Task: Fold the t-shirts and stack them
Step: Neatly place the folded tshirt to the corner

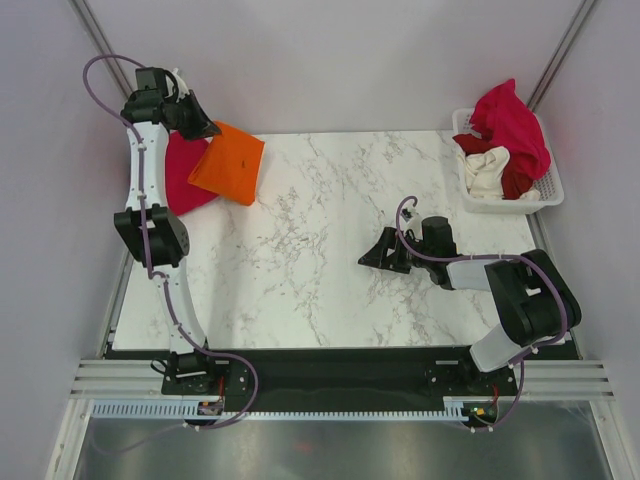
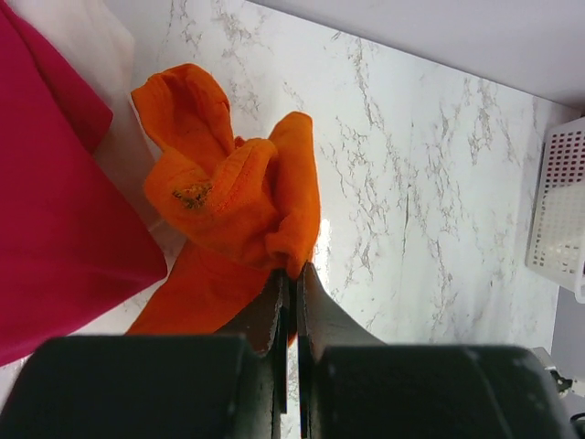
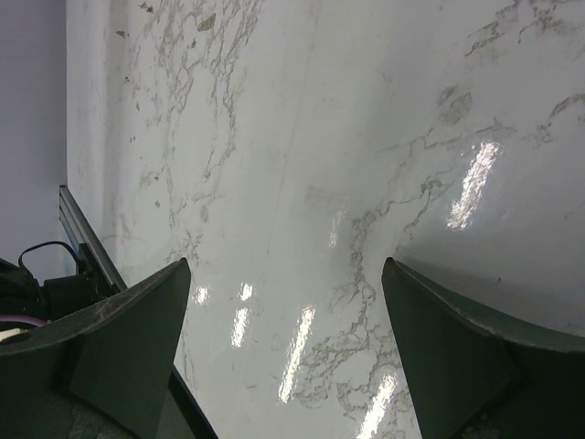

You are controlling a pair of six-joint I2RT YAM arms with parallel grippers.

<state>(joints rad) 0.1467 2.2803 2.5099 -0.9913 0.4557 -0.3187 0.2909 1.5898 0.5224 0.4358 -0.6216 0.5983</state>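
The crimson-pink t-shirt [image 1: 182, 175] [image 2: 64, 201], still mostly uncovered, lies left of my left gripper in the top view, so next my left gripper must carry the orange one over it and release.
A folded bright orange t-shirt [image 1: 230, 163] hangs at the table's far left, partly over a crimson-pink t-shirt [image 1: 182, 175] lying flat beneath it. My left gripper [image 1: 200, 125] is shut on the orange t-shirt [image 2: 233, 197], pinching a bunched fold at its fingertips; the crimson-pink shirt [image 2: 55, 210] fills the left of that view. My right gripper [image 1: 375, 255] is open and empty, low over bare marble at mid-right [image 3: 283, 274]. More shirts sit in the basket: crimson-pink [image 1: 512, 125], white/cream [image 1: 487, 170] and dark red [image 1: 517, 180].
A white slotted plastic basket [image 1: 551, 187] stands at the table's far right corner; its edge shows in the left wrist view [image 2: 559, 219]. The marble table [image 1: 320, 260] has metal rails along its left and near edges. Grey walls close in on both sides.
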